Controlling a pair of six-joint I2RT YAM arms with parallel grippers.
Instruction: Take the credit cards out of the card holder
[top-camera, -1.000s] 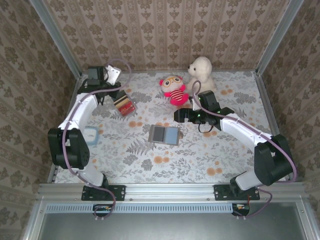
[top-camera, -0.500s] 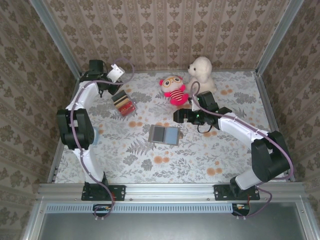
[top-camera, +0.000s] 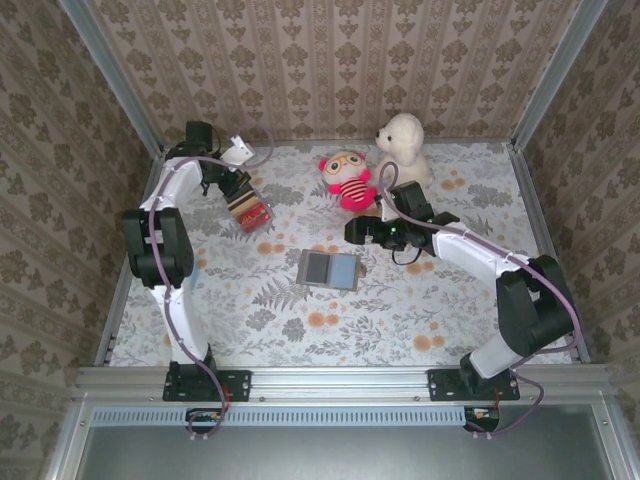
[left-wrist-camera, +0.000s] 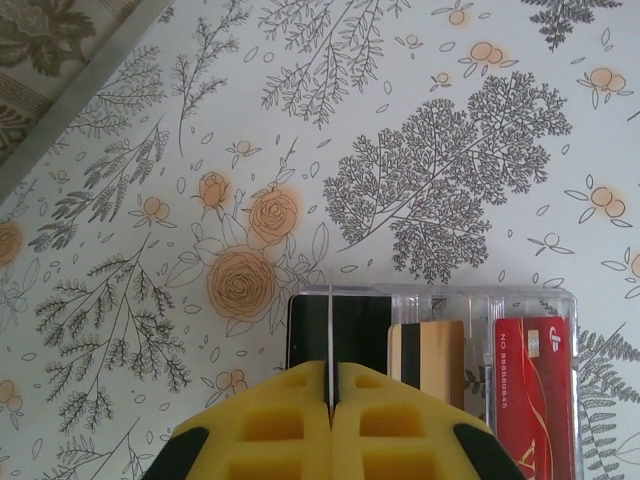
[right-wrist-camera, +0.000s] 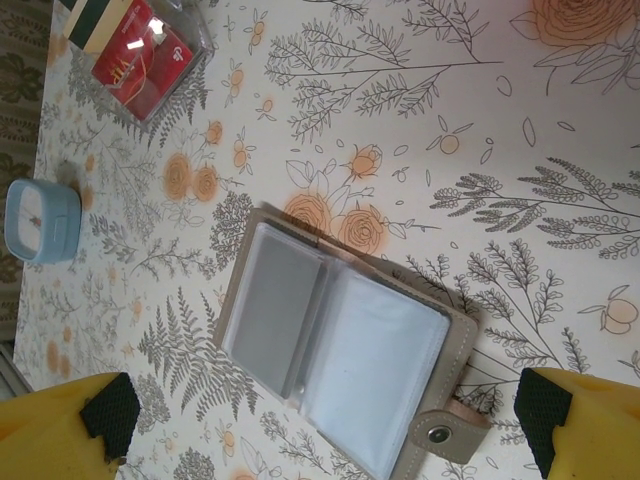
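My left gripper lowers a little next and releases the edge-on credit card there, since the dark card in the clear tray lies just below the gripper.
The card holder (top-camera: 329, 269) lies open on the flowered table, its clear pockets up; a grey card (right-wrist-camera: 275, 315) sits in the left leaf of the card holder (right-wrist-camera: 400, 390). My left gripper (left-wrist-camera: 330, 375) is shut on a thin credit card (left-wrist-camera: 328, 325) seen edge-on, right above a clear tray (left-wrist-camera: 450, 293). In that tray lie a dark card (left-wrist-camera: 355, 330), a gold-brown card (left-wrist-camera: 435, 350) and a red card (left-wrist-camera: 533, 385). From above, the left gripper (top-camera: 238, 188) hangs at the tray (top-camera: 250, 208). My right gripper (right-wrist-camera: 320, 400) stands open over the holder, and in the top view the right gripper (top-camera: 358, 232) is just behind it.
A pink-and-red plush doll (top-camera: 347, 180) and a white plush bear (top-camera: 402, 145) sit at the back centre. A small light-blue box (right-wrist-camera: 40, 220) rests at the left. Metal frame rails and papered walls close in the table on all sides.
The left gripper has come from the back-left corner a little to the right, down to the clear tray, still shut on the card. The right arm has barely shifted.
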